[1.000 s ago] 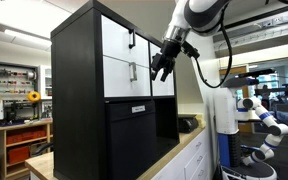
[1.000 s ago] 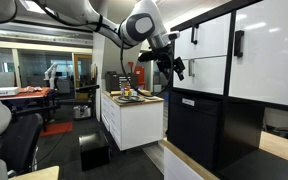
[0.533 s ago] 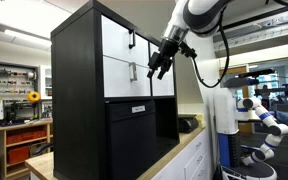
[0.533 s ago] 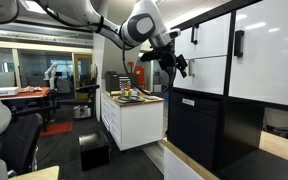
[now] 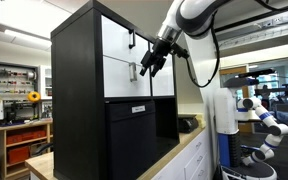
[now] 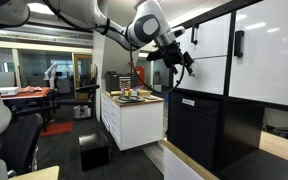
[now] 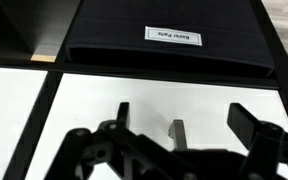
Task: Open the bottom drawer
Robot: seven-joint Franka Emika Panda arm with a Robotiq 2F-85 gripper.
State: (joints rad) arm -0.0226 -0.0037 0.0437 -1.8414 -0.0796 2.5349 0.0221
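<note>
Next, my open gripper moves outward toward the white drawer front so its fingers straddle the grey handle, since the handle lines up between them but stands beyond them.
The bottom drawer is a white front with a short grey vertical handle, set in a black cabinet. My gripper hovers just in front of that handle. In the wrist view the grey handle stands between my two spread fingers, and the gripper is open and holds nothing. In an exterior view the gripper is at the white front and hides the handle.
Above is a similar white front with a black handle. Below is a black panel with a small white label, also seen in an exterior view. A white counter and another robot stand further off.
My gripper has moved steadily toward the cabinet front and closer to the grey handle. The drawer has not moved.
</note>
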